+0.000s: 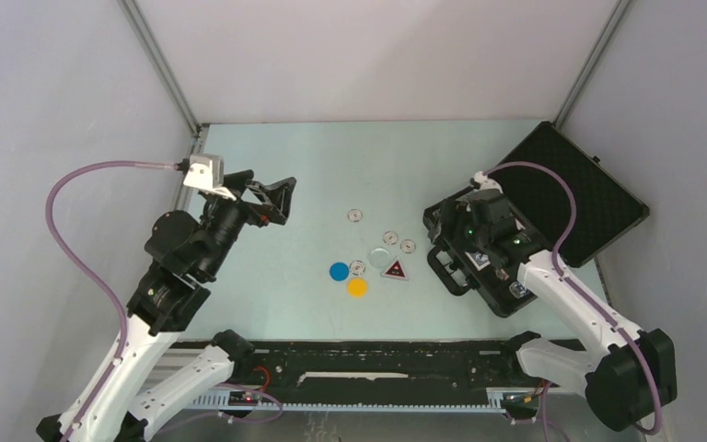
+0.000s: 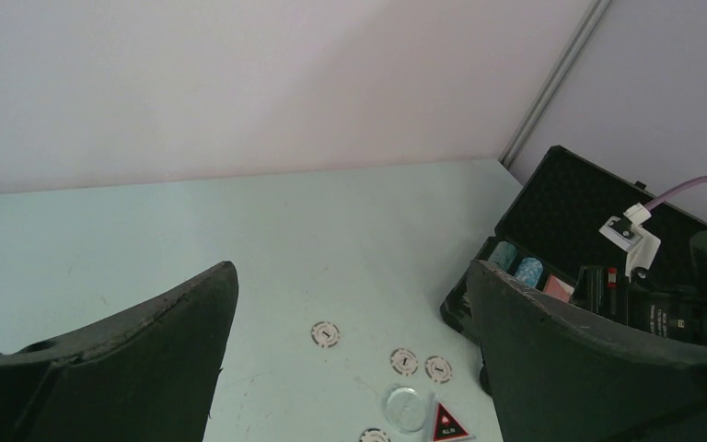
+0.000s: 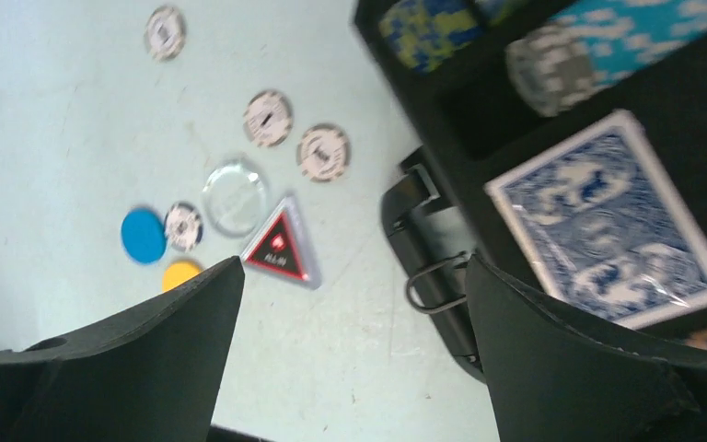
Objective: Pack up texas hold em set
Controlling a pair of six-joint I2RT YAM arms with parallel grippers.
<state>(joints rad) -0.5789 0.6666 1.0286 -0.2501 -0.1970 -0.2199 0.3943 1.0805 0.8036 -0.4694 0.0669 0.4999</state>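
Note:
I will move my right gripper off the case (image 1: 575, 198) and down around it next, because the triangular marker (image 1: 394, 269) is below my right gripper and to its left in the top view.
The black hard case (image 1: 575, 198) lies open at the right of the table, foam lid back. Its tray holds rows of chips (image 3: 598, 46) and a blue-backed card deck (image 3: 612, 221). On the table lie a blue disc (image 1: 339, 272), a yellow disc (image 1: 357, 287), a clear disc (image 1: 379, 256), a red triangular marker (image 1: 394, 269) and several white chips (image 1: 355, 215). My right gripper (image 1: 451, 241) is open and empty above the case's near-left edge by the handle (image 3: 423, 276). My left gripper (image 1: 272, 198) is open and empty, raised at the left.
Grey walls enclose the table on three sides. The black rail (image 1: 377, 364) carrying the arm bases runs along the near edge. The loose pieces also show in the left wrist view, such as the marker (image 2: 446, 425) and clear disc (image 2: 405, 405).

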